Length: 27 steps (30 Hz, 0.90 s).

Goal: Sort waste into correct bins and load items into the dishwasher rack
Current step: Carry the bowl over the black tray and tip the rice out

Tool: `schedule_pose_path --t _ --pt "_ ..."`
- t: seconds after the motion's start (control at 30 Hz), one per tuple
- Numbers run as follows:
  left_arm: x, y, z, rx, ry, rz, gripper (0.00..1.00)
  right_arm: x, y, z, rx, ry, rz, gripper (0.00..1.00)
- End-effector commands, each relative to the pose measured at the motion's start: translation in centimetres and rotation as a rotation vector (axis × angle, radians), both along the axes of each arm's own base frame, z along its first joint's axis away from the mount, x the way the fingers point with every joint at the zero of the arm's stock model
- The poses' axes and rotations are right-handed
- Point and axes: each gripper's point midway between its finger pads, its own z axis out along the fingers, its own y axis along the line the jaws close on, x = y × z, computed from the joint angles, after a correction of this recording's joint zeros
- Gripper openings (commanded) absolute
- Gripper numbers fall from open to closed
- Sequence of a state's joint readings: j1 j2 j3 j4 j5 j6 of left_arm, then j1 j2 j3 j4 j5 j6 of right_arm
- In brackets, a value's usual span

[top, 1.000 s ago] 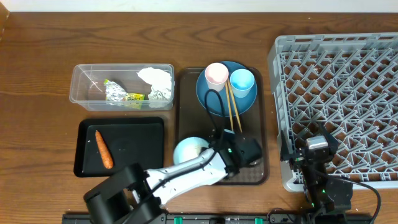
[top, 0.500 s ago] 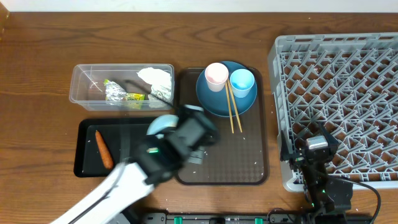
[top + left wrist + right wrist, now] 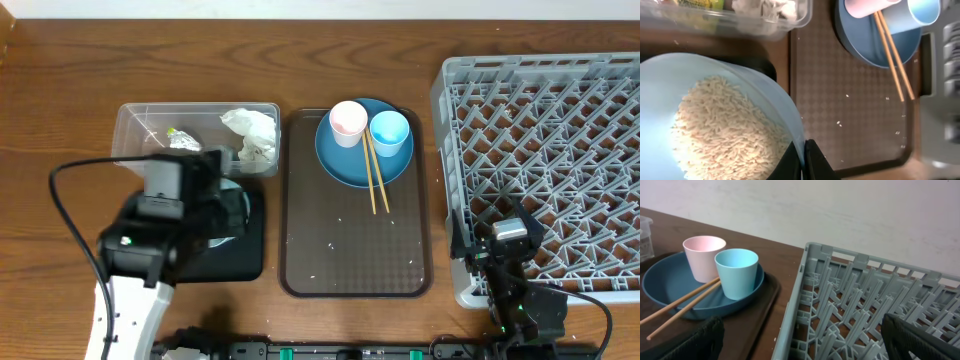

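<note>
The left gripper will next tip the bowl over the black tray, because rice fills the bowl. Then it will lower the bowl onto the open near part of the serving tray and release it.
My left gripper is shut on the rim of the pale blue bowl, which is full of white rice and hangs over the black tray. From overhead, my left arm hides the bowl and the carrot. Crumpled paper and foil lie in the clear tub. The dark blue plate carries the pink cup, the blue cup and the chopsticks. Open and holding nothing, my right gripper sits at the front left corner of the grey rack.
The plate rests on a dark brown serving tray between the bins and the rack, with a few stray rice grains on it. The rack's left wall rises just right of this tray.
My left arm has carried the bowl leftwards off the brown tray to above the black tray, covering the carrot. The right arm has not moved.
</note>
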State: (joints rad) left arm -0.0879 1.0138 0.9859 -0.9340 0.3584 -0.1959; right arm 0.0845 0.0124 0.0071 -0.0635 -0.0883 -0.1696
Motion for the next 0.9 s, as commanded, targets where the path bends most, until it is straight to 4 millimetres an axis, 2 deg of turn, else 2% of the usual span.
schedule_pose_path --t 0.0,0.13,0.27,0.37,0.6,0.87 --pt "-0.2 -0.6 0.3 -0.187 -0.022 -0.092 0.06 0.0 -0.2 -0.1 -0.008 0.001 -0.011 0.99" --pt "0.2 0.7 -0.2 -0.351 -0.045 -0.063 0.06 0.0 -0.2 -0.1 -0.008 0.001 -0.011 0.99" --pt "0.5 2.2 -1.7 -0.494 -0.053 -0.019 0.06 0.0 -0.2 -0.1 -0.008 0.001 -0.011 0.99" --pt "0.8 2.5 -2.4 -0.633 -0.091 -0.020 0.06 0.0 -0.2 -0.1 -0.008 0.001 -0.011 0.99" --pt "1.9 2.9 -1.4 -0.929 -0.151 -0.030 0.06 0.0 -0.2 -0.1 -0.008 0.001 -0.011 0.99" --pt "2.5 3.2 -1.5 -1.042 -0.142 -0.013 0.06 0.0 -0.2 -0.1 -0.008 0.001 -0.011 0.99"
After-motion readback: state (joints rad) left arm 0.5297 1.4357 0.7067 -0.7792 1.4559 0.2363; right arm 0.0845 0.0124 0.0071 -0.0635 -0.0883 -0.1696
